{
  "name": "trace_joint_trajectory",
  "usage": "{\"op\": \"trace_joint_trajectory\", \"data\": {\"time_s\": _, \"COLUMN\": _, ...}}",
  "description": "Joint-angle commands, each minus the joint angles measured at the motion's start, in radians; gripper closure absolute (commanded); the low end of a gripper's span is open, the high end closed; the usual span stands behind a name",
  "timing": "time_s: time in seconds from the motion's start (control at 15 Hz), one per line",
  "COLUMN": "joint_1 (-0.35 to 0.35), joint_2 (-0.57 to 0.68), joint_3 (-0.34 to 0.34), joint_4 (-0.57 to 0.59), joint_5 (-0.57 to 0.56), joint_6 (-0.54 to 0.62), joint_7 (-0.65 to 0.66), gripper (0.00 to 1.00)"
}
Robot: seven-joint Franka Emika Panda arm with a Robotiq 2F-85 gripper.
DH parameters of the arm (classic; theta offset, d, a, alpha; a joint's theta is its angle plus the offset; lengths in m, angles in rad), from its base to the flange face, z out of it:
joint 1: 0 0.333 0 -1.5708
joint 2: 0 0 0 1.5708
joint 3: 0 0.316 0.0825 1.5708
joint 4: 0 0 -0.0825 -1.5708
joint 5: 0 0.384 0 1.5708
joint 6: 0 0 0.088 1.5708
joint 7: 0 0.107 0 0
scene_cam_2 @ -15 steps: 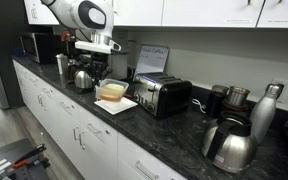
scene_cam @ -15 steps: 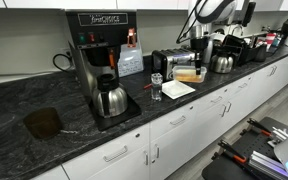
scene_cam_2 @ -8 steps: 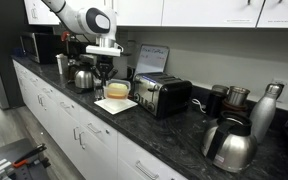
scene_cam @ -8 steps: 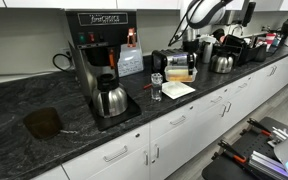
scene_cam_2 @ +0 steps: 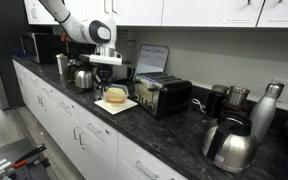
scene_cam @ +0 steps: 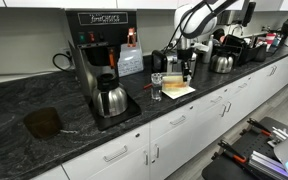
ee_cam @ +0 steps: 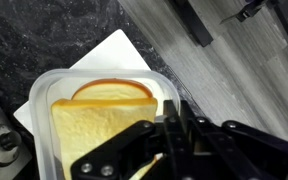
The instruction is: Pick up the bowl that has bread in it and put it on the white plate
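My gripper will stay low over the white plate (scene_cam: 178, 91) (ee_cam: 111, 58) and open, since the bowl with bread is already over the plate.
The clear plastic bowl (ee_cam: 44, 100) holds pale bread (ee_cam: 99, 125). It sits low over the white plate (ee_cam: 119, 50), whose corner shows beyond the bowl's rim in the wrist view. My gripper (ee_cam: 174, 125) is shut on the bowl's rim at its right side. In both exterior views the gripper (scene_cam: 182, 64) (scene_cam_2: 108, 78) stands straight above the bowl (scene_cam: 175, 78) (scene_cam_2: 115, 95). The bowl rests on or just above the plate (scene_cam: 180, 91) (scene_cam_2: 124, 105); I cannot tell whether they touch.
A toaster (scene_cam_2: 162, 95) stands right beside the plate. A small clear glass (scene_cam: 156, 88) is on the plate's other side. A steel kettle (scene_cam_2: 83, 78) is close by, and a coffee maker (scene_cam: 102, 50) with a carafe (scene_cam: 110, 100) is farther along the counter.
My gripper has carried the bowl with bread sideways along the counter and down, from beside the toaster to over the white plate.
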Motion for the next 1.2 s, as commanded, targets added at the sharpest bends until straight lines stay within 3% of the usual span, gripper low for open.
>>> {"op": "trace_joint_trajectory", "data": {"time_s": 0.0, "joint_1": -0.023, "joint_2": 0.015, "joint_3": 0.015, "joint_4": 0.002, "joint_5": -0.001, "joint_6": 0.015, "joint_7": -0.019, "gripper": 0.98}}
{"op": "trace_joint_trajectory", "data": {"time_s": 0.27, "joint_1": -0.041, "joint_2": 0.031, "joint_3": 0.011, "joint_4": -0.005, "joint_5": 0.012, "joint_6": 0.027, "joint_7": -0.013, "gripper": 0.98}}
{"op": "trace_joint_trajectory", "data": {"time_s": 0.33, "joint_1": -0.046, "joint_2": 0.037, "joint_3": 0.011, "joint_4": -0.004, "joint_5": 0.023, "joint_6": 0.029, "joint_7": -0.013, "gripper": 0.67}}
{"op": "trace_joint_trajectory", "data": {"time_s": 0.47, "joint_1": -0.055, "joint_2": 0.041, "joint_3": 0.013, "joint_4": -0.003, "joint_5": 0.045, "joint_6": 0.037, "joint_7": -0.018, "gripper": 0.6}}
{"op": "trace_joint_trajectory", "data": {"time_s": 1.0, "joint_1": -0.04, "joint_2": -0.103, "joint_3": 0.022, "joint_4": -0.013, "joint_5": 0.07, "joint_6": 0.029, "joint_7": -0.002, "gripper": 0.05}}
{"op": "trace_joint_trajectory", "data": {"time_s": 1.07, "joint_1": -0.033, "joint_2": -0.132, "joint_3": 0.025, "joint_4": -0.014, "joint_5": 0.077, "joint_6": 0.009, "joint_7": -0.003, "gripper": 0.01}}
{"op": "trace_joint_trajectory", "data": {"time_s": 1.13, "joint_1": -0.032, "joint_2": -0.089, "joint_3": 0.019, "joint_4": 0.007, "joint_5": 0.06, "joint_6": 0.024, "joint_7": 0.003, "gripper": 0.15}}
